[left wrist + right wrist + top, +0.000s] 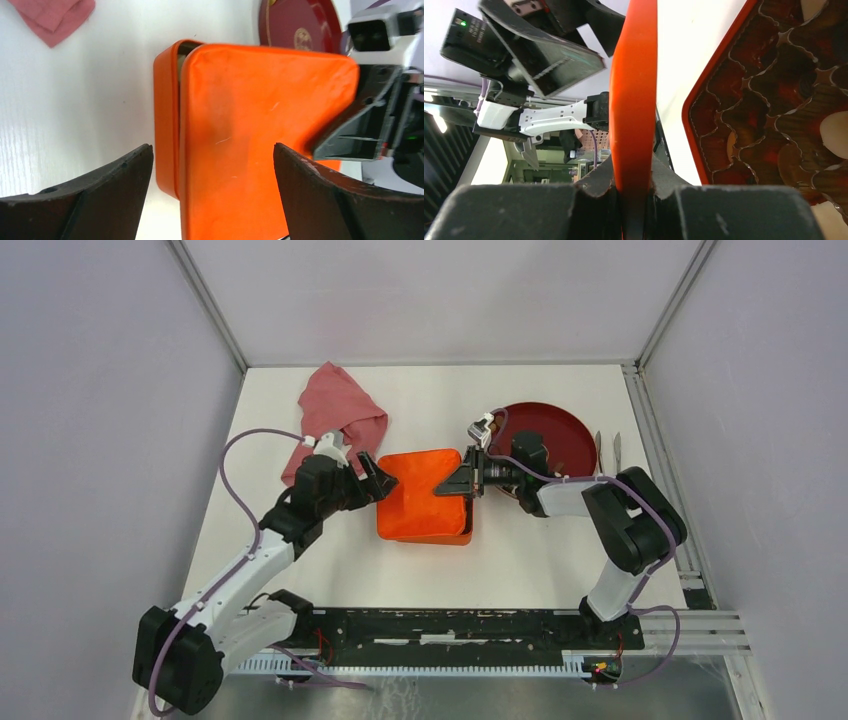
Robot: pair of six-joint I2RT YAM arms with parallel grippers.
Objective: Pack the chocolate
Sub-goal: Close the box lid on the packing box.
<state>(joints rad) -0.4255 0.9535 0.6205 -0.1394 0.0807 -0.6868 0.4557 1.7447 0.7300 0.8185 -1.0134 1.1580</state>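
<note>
The robot's right gripper will next move down and to the right in the top view to free the lid, because the box's bare rim [469, 520] is below on that side.
The orange box's lid [425, 495] hangs over the box, and my right gripper [465, 480] is shut on the lid's right edge [634, 100]. The right wrist view shows both pads [599, 180] pressed on that edge. Beside it the open box [719, 65] shows its gridded cups, which hold chocolate: dark brown pieces [749, 117] and a cream-white one [835, 127]. My left gripper [212, 150] is open, its jaws wide on either side of the lid's left part [260, 125] without touching it. The box base [166, 115] shows under the lid.
A dark red round plate [548, 435] lies behind my right gripper. A pink cloth [335, 415] is crumpled at the back left. Two thin metal tools [608, 448] lie right of the plate. The table's back and side walls stand close.
</note>
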